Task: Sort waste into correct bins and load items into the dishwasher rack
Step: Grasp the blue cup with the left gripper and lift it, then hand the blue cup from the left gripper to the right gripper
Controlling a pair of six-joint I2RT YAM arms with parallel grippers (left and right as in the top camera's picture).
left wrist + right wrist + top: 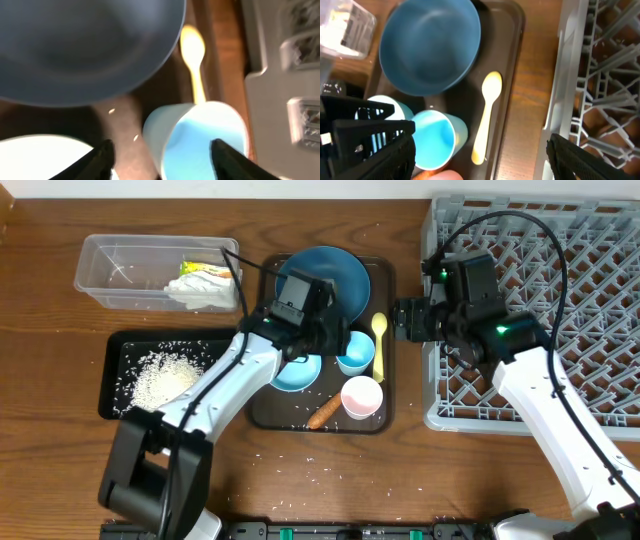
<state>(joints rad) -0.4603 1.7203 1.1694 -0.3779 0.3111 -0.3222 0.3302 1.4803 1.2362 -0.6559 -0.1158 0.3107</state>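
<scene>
My left gripper comes down over that rim of the light blue cup and closes on it next, as the light blue cup's side (pixel 340 362) (pixel 166 146) by the bowl shows between my open fingers.
On the brown serving tray (pixel 262 405) lie the dark blue plate (pixel 335 272), white-and-light-blue bowl (pixel 297 374), light blue cup (pixel 355 354), pink cup (pixel 362 396), yellow spoon (pixel 379 342) and an orange carrot-like stick (pixel 325 412). My left gripper (pixel 325 340) is open low over the light blue cup (pixel 200 140). One of its fingers (pixel 102 160) stands outside the cup wall and the other shows over the cup's inside. My right gripper (pixel 405 320) hangs open and empty between tray and dishwasher rack (pixel 560 290), above the spoon (pixel 487 115).
The clear tub (pixel 120 275) at back left holds a yellow-green wrapper (pixel 208 270) and white tissue (pixel 205 293). The black tray (pixel 115 400) holds rice (pixel 165 378). Loose grains (pixel 310 470) dot the table's front. The left arm's body covers part of the bowl.
</scene>
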